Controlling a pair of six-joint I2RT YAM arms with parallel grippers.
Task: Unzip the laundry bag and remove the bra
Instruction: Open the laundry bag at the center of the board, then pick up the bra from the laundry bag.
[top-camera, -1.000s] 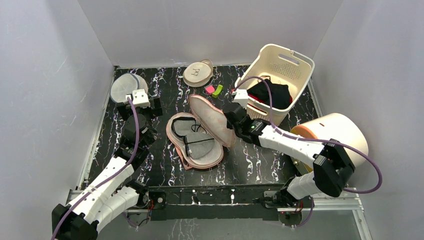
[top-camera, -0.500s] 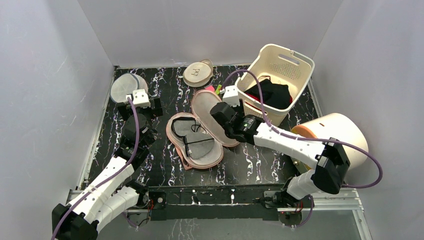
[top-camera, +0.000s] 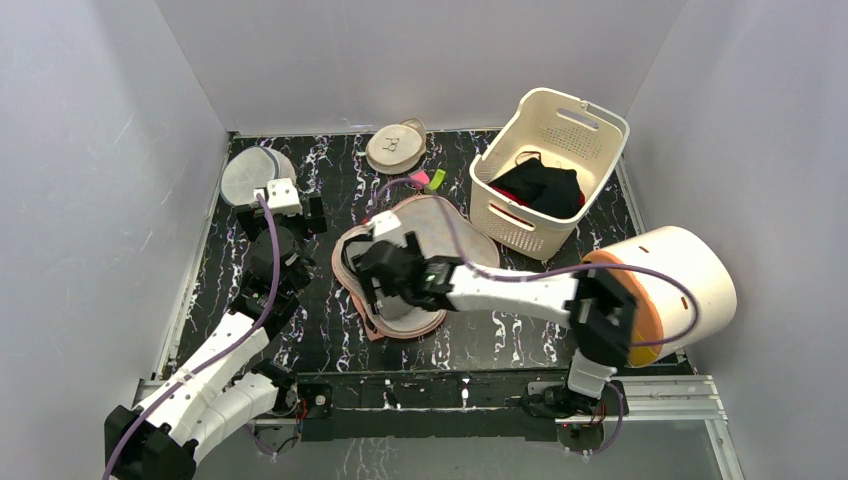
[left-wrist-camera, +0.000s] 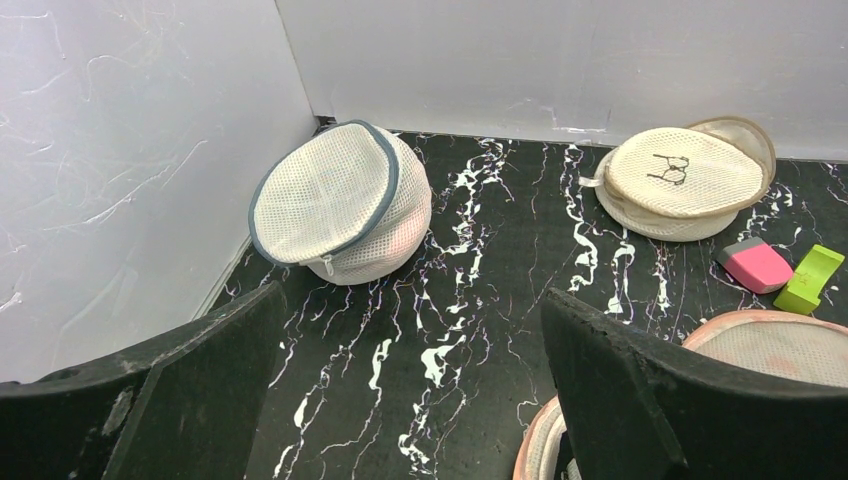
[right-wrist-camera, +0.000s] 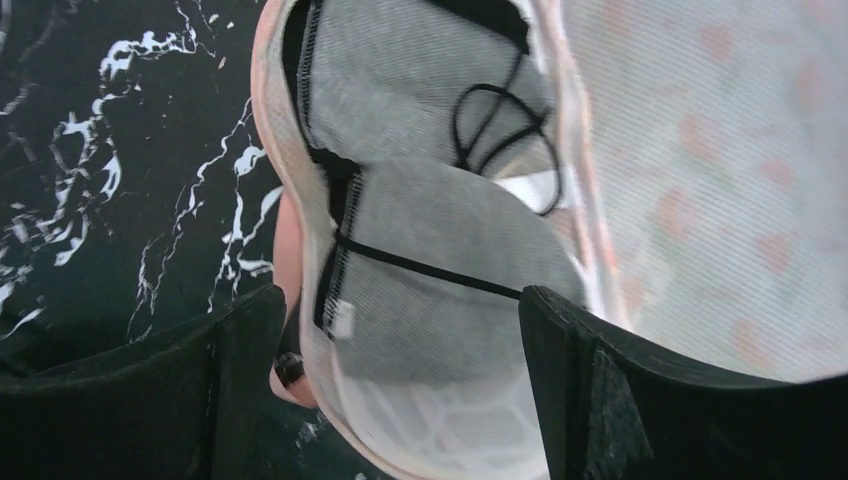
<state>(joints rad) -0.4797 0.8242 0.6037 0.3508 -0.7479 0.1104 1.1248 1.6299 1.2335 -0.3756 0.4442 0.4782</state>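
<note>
The bra's black lace edge (right-wrist-camera: 344, 240) gets my right gripper coming down onto it next where the bra's thin strap meets it, since that edge lies uncovered just inside the bag's pink rim.
The laundry bag (top-camera: 455, 228) lies unzipped in the middle of the table, its printed mesh lid (right-wrist-camera: 720, 150) folded flat to the right. The grey bra (right-wrist-camera: 430, 250) with black straps rests in the bag's lower half. In the top view my right arm hides most of it. My right gripper (top-camera: 372, 270) (right-wrist-camera: 400, 305) hovers open just above the bra, one finger outside the bag's pink rim and the other over the lid's edge, with nothing between them. My left gripper (top-camera: 285, 215) (left-wrist-camera: 415, 380) stands open over bare table left of the bag.
A round grey-white domed pouch (top-camera: 255, 172) (left-wrist-camera: 340, 200) sits at the back left, with a beige disc pouch (top-camera: 395, 145) (left-wrist-camera: 685, 175) behind the bag. Beside it lie a pink clip (left-wrist-camera: 755, 265) and a green clip (left-wrist-camera: 810, 280). At the right stand a white basket (top-camera: 590, 120) of black clothes and a cream drum (top-camera: 680, 270).
My right gripper opened, letting go of the raised lid, and swung left over the open bag. The lid dropped flat to the right. The left arm stayed still.
</note>
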